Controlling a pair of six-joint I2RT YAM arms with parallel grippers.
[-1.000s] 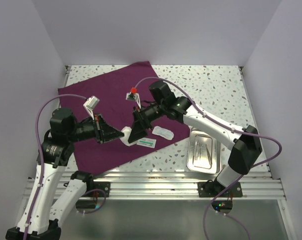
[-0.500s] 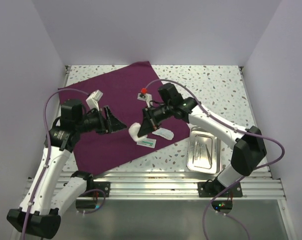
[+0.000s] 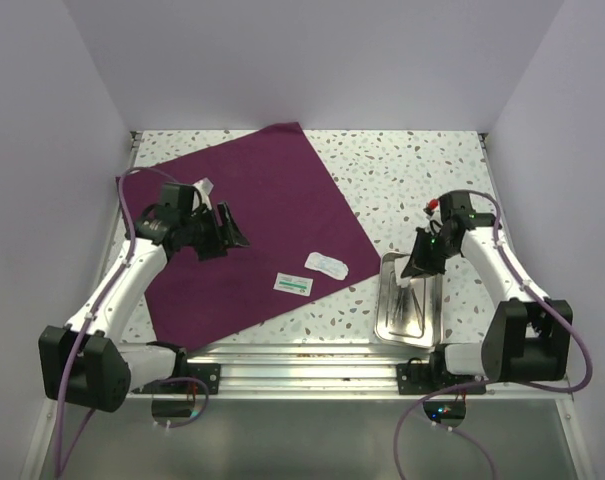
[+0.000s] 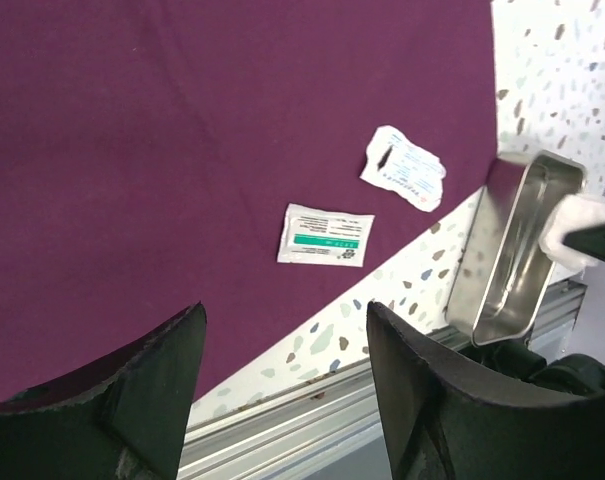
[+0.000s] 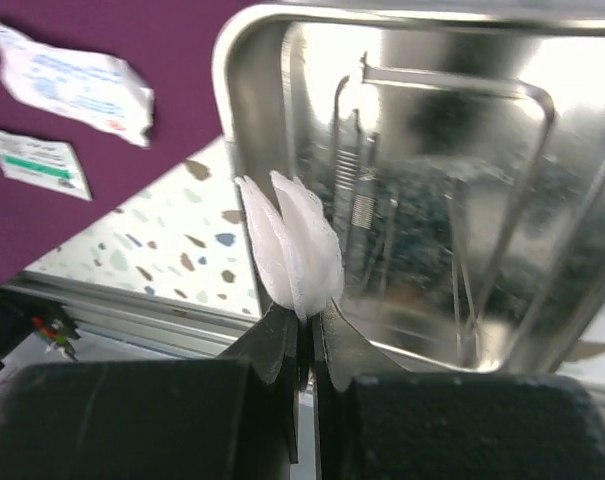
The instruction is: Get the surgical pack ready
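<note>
My right gripper goes down next into the steel tray's far end (image 3: 395, 274) (image 5: 327, 112), on the side by the cloth.
The dark purple cloth (image 3: 252, 220) lies flat across the left half of the table. On its near right corner rest a green-striped packet (image 3: 293, 284) and a torn white packet (image 3: 327, 264). The steel tray (image 3: 410, 305) stands right of the cloth, with thin metal instruments (image 5: 357, 180) lying in it. My right gripper (image 5: 307, 318) is shut on a folded white gauze pad (image 5: 292, 250), held over the tray's left rim. My left gripper (image 4: 284, 315) is open with nothing between its fingers, above the cloth's left part (image 4: 182, 120). It faces both packets and the tray (image 4: 517, 250).
An aluminium rail (image 3: 302, 355) runs along the near table edge. Speckled tabletop (image 3: 412, 170) shows behind and beside the tray. White walls close in the left, right and back sides.
My left gripper let go of the gauze and drew back to the left. The right gripper closed on the gauze and carried it from the cloth to the tray.
</note>
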